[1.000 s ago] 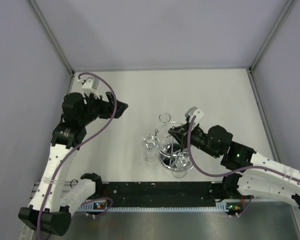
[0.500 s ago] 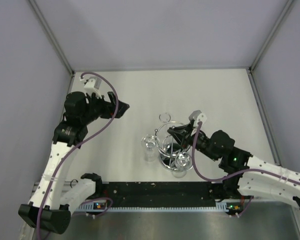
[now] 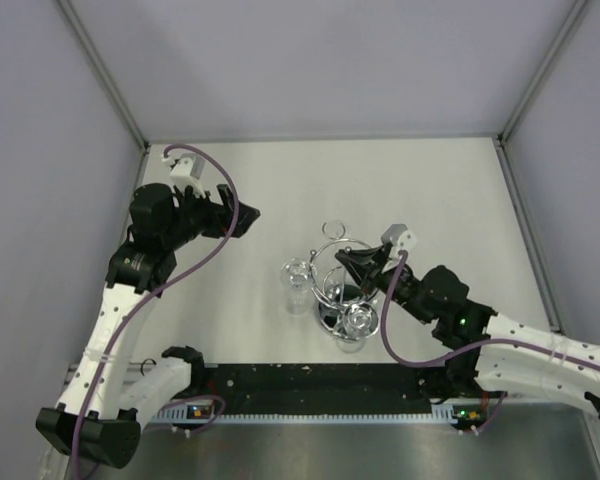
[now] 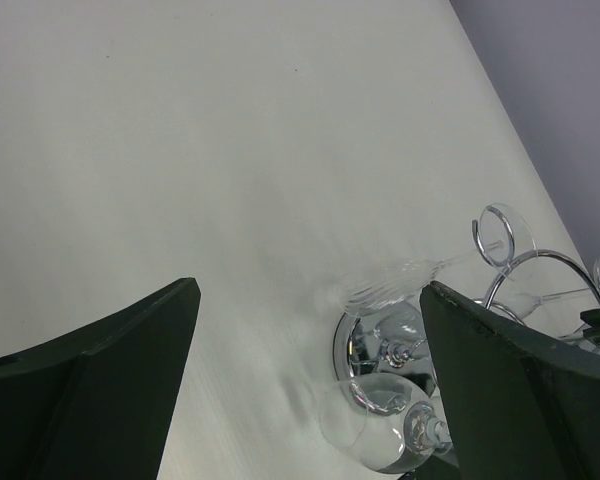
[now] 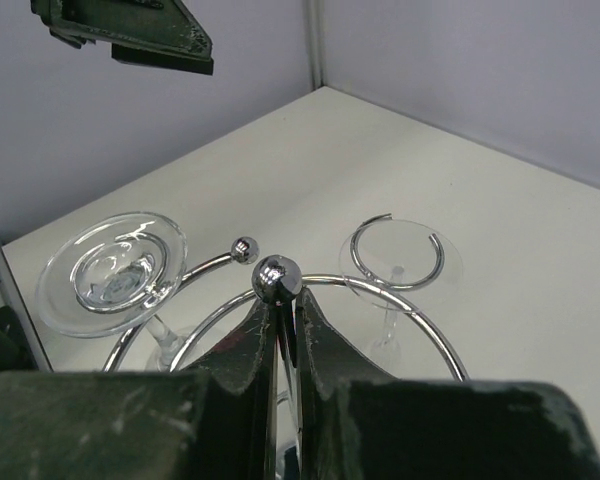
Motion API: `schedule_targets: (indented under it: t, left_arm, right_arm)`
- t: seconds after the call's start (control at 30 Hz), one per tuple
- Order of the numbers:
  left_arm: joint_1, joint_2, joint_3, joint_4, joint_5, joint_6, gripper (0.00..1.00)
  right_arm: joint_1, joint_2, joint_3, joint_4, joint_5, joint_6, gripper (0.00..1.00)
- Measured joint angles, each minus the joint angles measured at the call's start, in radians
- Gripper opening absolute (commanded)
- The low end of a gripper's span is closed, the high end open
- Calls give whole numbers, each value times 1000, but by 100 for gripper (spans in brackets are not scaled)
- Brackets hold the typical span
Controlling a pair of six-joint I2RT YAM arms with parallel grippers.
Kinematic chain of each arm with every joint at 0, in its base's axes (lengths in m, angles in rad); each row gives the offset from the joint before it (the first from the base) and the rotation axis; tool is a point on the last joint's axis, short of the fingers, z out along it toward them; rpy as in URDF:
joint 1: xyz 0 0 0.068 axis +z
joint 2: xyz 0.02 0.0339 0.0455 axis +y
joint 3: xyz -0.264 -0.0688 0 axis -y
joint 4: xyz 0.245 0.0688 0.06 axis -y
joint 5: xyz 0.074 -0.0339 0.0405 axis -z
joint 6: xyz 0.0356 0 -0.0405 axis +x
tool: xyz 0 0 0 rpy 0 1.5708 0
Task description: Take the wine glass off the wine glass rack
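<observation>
The rack [image 3: 329, 312] stands close to the black strip, so the robot's right gripper will move it outward onto the open tabletop beyond the rack's base [image 3: 332, 258] and then release the rack's post.
The chrome wine glass rack [image 3: 329, 312] stands mid-table, with its ball-topped post [image 5: 277, 278] and hoop seen close up in the right wrist view. Clear wine glasses hang from it upside down: one at the left [image 3: 298, 276], one at the front [image 3: 357, 322]. In the right wrist view, one glass foot [image 5: 110, 270] rests on a left arm and another foot [image 5: 416, 268] sits in a small ring. My right gripper [image 5: 280, 322] is shut on the rack's post just under the ball. My left gripper [image 3: 242, 218] hovers open, up and left of the rack, holding nothing.
Grey walls close in the white table [image 3: 430, 190] at the back, left and right. A black strip [image 3: 310, 380] runs along the near edge between the arm bases. In the left wrist view the mirrored base [image 4: 378, 342] and a glass bowl [image 4: 378, 428] lie between my open fingers.
My right gripper has closed fully on the rack's post. The rack and its glasses have shifted slightly toward the back. The left arm has barely moved.
</observation>
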Motion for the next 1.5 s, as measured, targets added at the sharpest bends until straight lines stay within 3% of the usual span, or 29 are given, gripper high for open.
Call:
schedule_targets:
  t: [0.33, 0.63, 1.03, 1.5]
  left_arm:
    - [-1, 7, 0, 0, -3, 4, 98]
    - [-3, 8, 0, 0, -4, 5, 98]
    - [-6, 7, -4, 6, -15, 12, 98]
    - [-6, 13, -59, 40, -15, 12, 98]
  right_arm:
    - [1, 52, 0, 70, 47, -65, 0]
    - [-16, 192, 71, 119, 92, -133, 0]
    - [-230, 351, 196, 109, -44, -105, 0]
    - [-311, 526, 344, 101, -126, -70, 0]
